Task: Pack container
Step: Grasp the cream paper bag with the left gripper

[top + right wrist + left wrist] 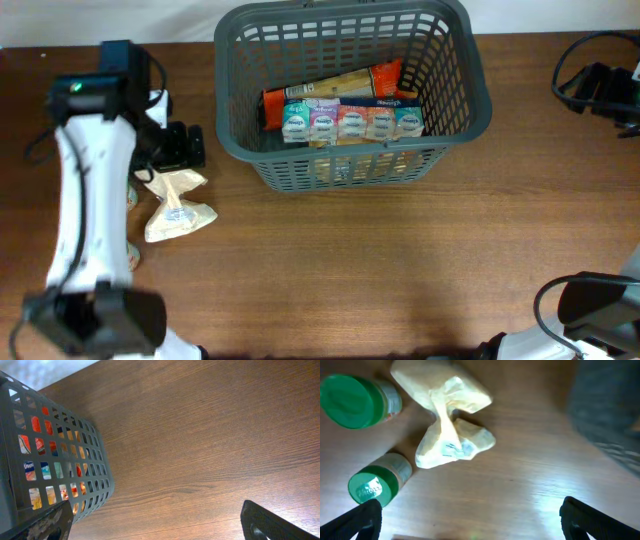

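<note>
My left gripper moves down onto the pinched middle of the crumpled beige bag (451, 425) next and closes its open fingers there, as the bag is below.
The container, a dark grey slotted basket (452, 118), stands at the back middle of the table. It holds an orange and tan packet (340, 88) and a row of small boxes (350, 122). It also shows in the right wrist view (50, 450). My left gripper (188, 147) is open and empty above the table (470, 510), just short of a crumpled beige bag (451, 425), which also shows in the overhead view (178, 205). Two green-lidded jars (355, 400) (372, 485) lie left of the bag. My right gripper (155, 512) is open and empty, right of the basket.
The left arm (85, 200) hides most of the jars in the overhead view. Dark cables and the right arm's wrist (600, 85) are at the far right. The right arm's elbow (590, 310) sits at the front right corner. Bare wood lies in front of the basket.
</note>
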